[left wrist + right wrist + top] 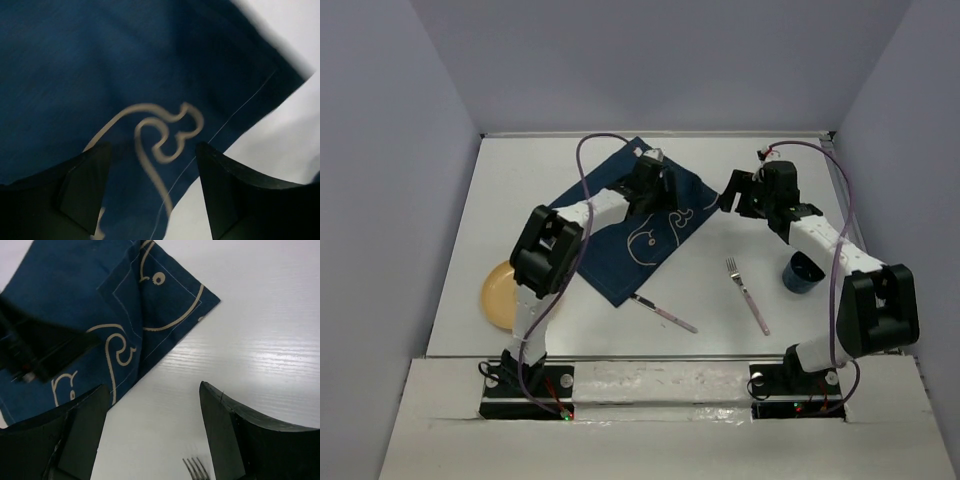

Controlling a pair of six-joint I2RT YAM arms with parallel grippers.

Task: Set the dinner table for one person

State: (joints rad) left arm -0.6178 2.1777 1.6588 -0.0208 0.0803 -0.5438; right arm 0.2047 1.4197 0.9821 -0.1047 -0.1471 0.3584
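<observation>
My right gripper moves down and to the left in the top view onto the mat's nearby corner next, since its open fingers hang over bare table.
The white dinner table [720,260] carries a dark blue mat with white whale outlines [620,235] at centre left. My left gripper [660,190] hovers open and empty over the mat's far right part; in the left wrist view [152,165] the mat [100,75] and its hem lie between the fingers. My right gripper [732,195] is open and empty above bare table [250,340], just right of the mat's corner [75,295]. A fork [745,293] lies below it, its tines showing in the right wrist view [196,467].
A knife [665,313] lies near the mat's front corner. A dark blue cup [803,272] stands at the right by the right arm. A yellow plate [500,295] sits at the left front. Lavender walls [400,200] edge the table.
</observation>
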